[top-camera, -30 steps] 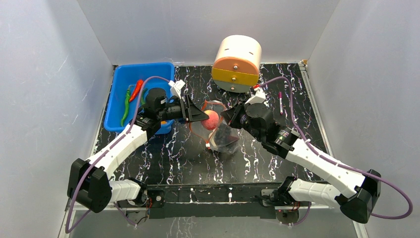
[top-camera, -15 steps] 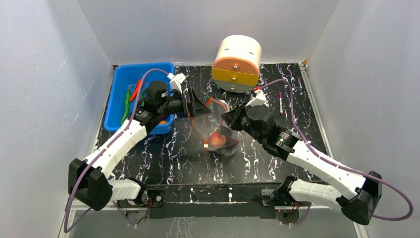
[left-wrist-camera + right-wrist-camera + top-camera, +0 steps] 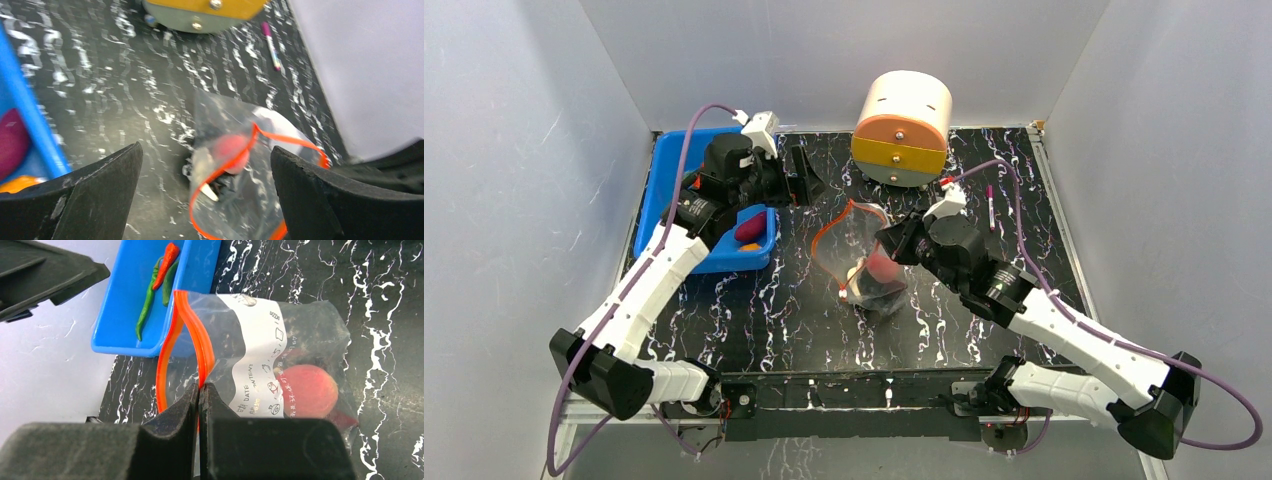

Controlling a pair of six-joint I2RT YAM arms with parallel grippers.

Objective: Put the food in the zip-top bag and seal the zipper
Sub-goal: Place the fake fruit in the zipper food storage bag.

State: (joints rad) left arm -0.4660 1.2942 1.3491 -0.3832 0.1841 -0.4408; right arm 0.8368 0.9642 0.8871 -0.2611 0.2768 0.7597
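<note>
Next, the left gripper goes to the left in the top view and down onto the darker green pepper's near end, which lies below on that side.
The clear zip-top bag (image 3: 856, 252) hangs mid-table with its mouth open. My right gripper (image 3: 892, 240) is shut on its orange-red zipper (image 3: 196, 347) and holds that edge up; the white label (image 3: 257, 355) faces the right wrist camera. The pink-red fruit (image 3: 882, 266) lies inside the bag, also visible in the wrist views (image 3: 306, 390) (image 3: 231, 150). My left gripper (image 3: 802, 177) is open and empty, above the table between bin and bag. The green pepper (image 3: 147, 305) and red chili (image 3: 167, 257) lie in the blue bin (image 3: 661, 180). The purple piece (image 3: 749, 226) and orange piece (image 3: 750, 247) lie in its near corner.
A cream and yellow cylinder (image 3: 902, 128) lies on its side at the back. A pink marker (image 3: 990, 206) lies at the right of the black marbled table (image 3: 754, 310). Grey walls close in both sides and the back.
The left gripper let go of the pink fruit, which dropped to the bottom of the bag. It then drew back up and left toward the bin. The right gripper kept its hold.
</note>
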